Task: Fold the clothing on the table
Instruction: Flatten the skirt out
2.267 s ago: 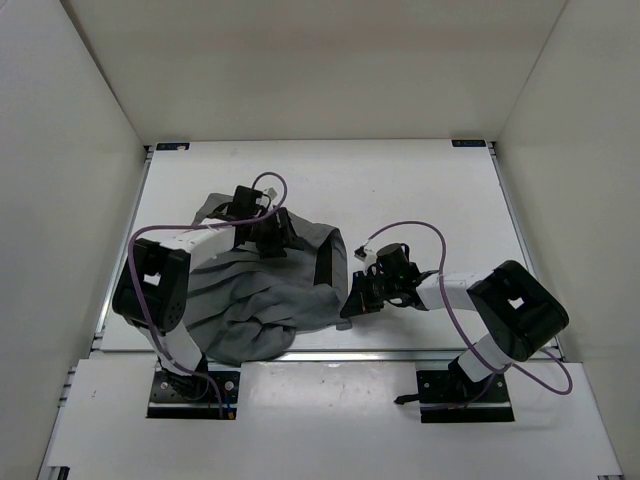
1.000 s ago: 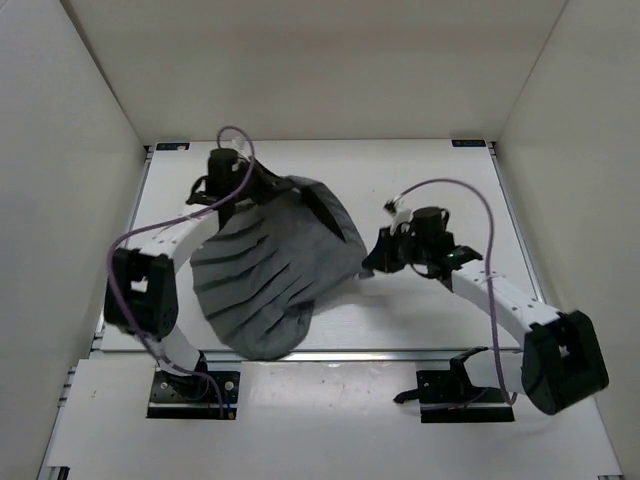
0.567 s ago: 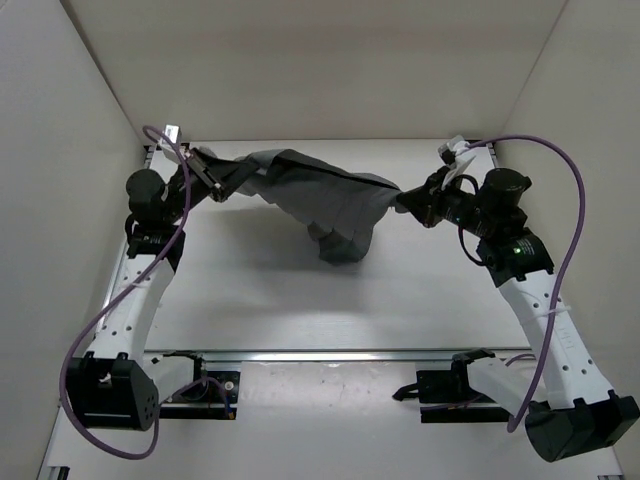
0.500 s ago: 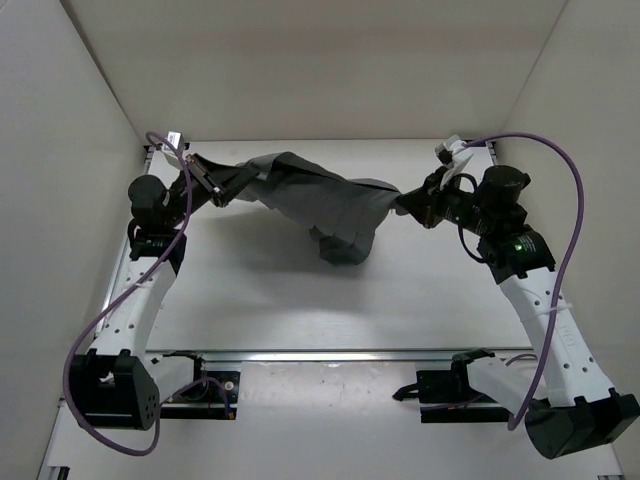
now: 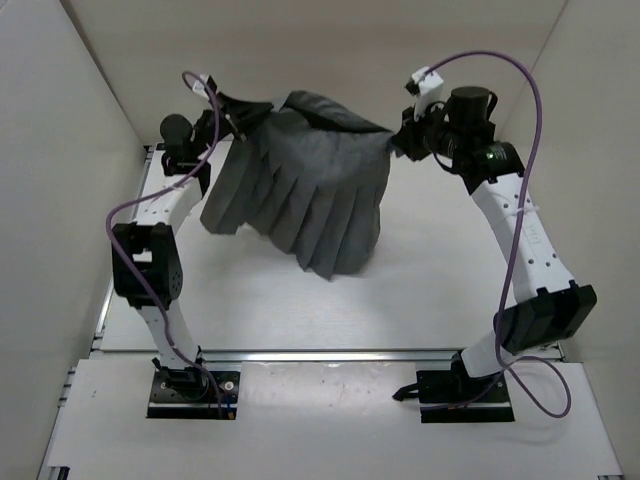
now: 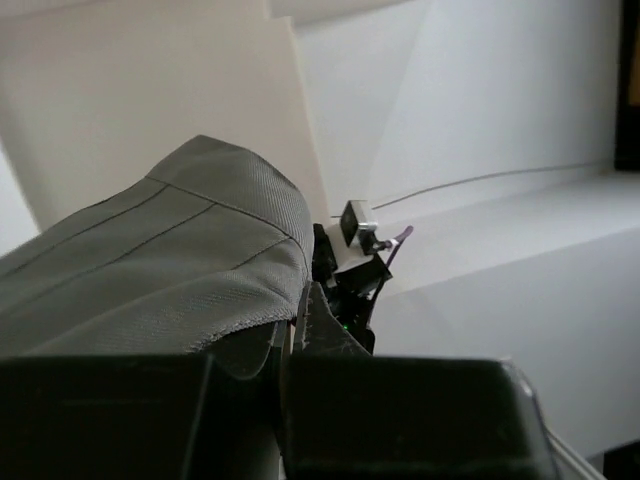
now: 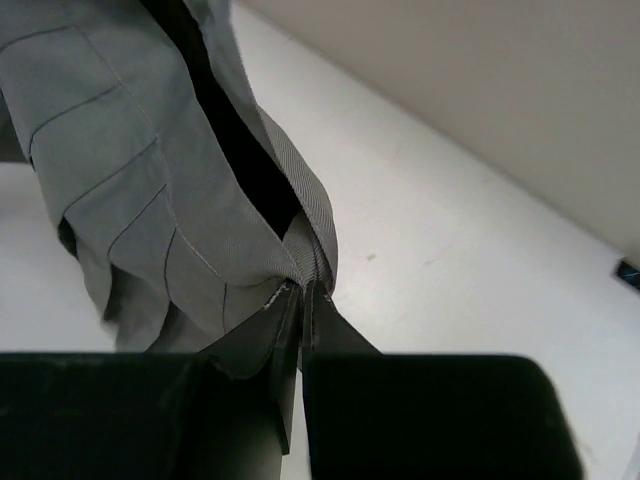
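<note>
The skirt is still hanging in the air, so the left gripper will next move back and down toward the near part of the table to let go of the corner of the skirt's band.
The clothing (image 5: 300, 190), a dark grey pleated skirt, hangs spread out in the air above the white table (image 5: 430, 290), pleats running downward. My left gripper (image 5: 228, 112) is shut on its upper left corner, and my right gripper (image 5: 398, 142) is shut on its upper right corner. In the left wrist view the fingers pinch the plain band (image 6: 180, 270) at the left gripper (image 6: 292, 322). In the right wrist view the right gripper (image 7: 300, 295) clamps bunched cloth (image 7: 160, 200), with the pleats hanging away below. The skirt's lower hem floats above the table's middle.
White walls enclose the table on the left, back and right. Purple cables (image 5: 520, 80) loop off both arms. The arm bases (image 5: 190, 385) sit at the near edge. Thin metal rails (image 5: 330, 353) run along the table's edges.
Both arms have risen and moved toward the back wall, lifting the skirt off the table; it now hangs spread with its pleats straight instead of lying rumpled.
</note>
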Available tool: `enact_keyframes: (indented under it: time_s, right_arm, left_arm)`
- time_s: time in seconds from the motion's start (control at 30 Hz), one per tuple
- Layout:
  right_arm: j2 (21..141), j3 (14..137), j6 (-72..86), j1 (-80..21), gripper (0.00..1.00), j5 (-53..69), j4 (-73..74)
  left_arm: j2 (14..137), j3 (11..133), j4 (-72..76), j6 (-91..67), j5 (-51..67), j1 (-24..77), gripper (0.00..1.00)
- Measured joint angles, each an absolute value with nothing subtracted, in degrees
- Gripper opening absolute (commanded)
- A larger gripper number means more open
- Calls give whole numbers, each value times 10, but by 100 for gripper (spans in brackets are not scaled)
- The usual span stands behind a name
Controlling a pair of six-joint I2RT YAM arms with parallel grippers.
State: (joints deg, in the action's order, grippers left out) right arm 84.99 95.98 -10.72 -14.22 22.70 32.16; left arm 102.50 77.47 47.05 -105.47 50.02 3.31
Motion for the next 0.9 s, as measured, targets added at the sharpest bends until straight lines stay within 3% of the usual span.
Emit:
enact_keyframes:
  time_s: [0.1, 0.2, 0.33, 0.4, 0.43, 0.47, 0.5, 0.53, 0.6, 0.67, 0.8, 0.9]
  right_arm:
    - [901, 1061, -135, -142, 0, 176, 344]
    - [905, 1106, -159, -142, 0, 139, 338]
    - [861, 1048, -182, -152, 0, 105, 309]
    - [813, 951, -187, -162, 0, 86, 276]
    - [788, 891, -189, -169, 0, 80, 265]
    - [759, 827, -187, -177, 8, 76, 258]
    - [735, 763, -178, -186, 22, 70, 251]
    - [714, 705, -164, -192, 23, 67, 250]
    - [678, 601, -135, -203, 24, 64, 267]
    - [654, 535, -103, -205, 34, 65, 292]
    - [594, 475, -42, -186, 43, 81, 319]
    - [555, 462, 10, -131, 41, 119, 302]
  left_arm:
    - [1088, 894, 495, -1090, 509, 30, 0]
    - [1078, 896, 537, -1110, 520, 23, 0]
    - [1016, 750, 639, -1129, 531, 17, 0]
    - [970, 606, 690, -1134, 532, 15, 0]
    - [953, 535, 702, -1133, 536, 14, 17]
    - [939, 455, 715, -1126, 538, 14, 46]
    - [931, 388, 718, -1116, 544, 13, 57]
    - [928, 319, 721, -1112, 546, 11, 64]
    - [927, 213, 717, -1103, 551, 7, 68]
    - [920, 140, 710, -1096, 561, 4, 73]
    - [861, 100, 697, -1058, 576, 17, 74]
    - [780, 100, 630, -985, 580, 28, 75]
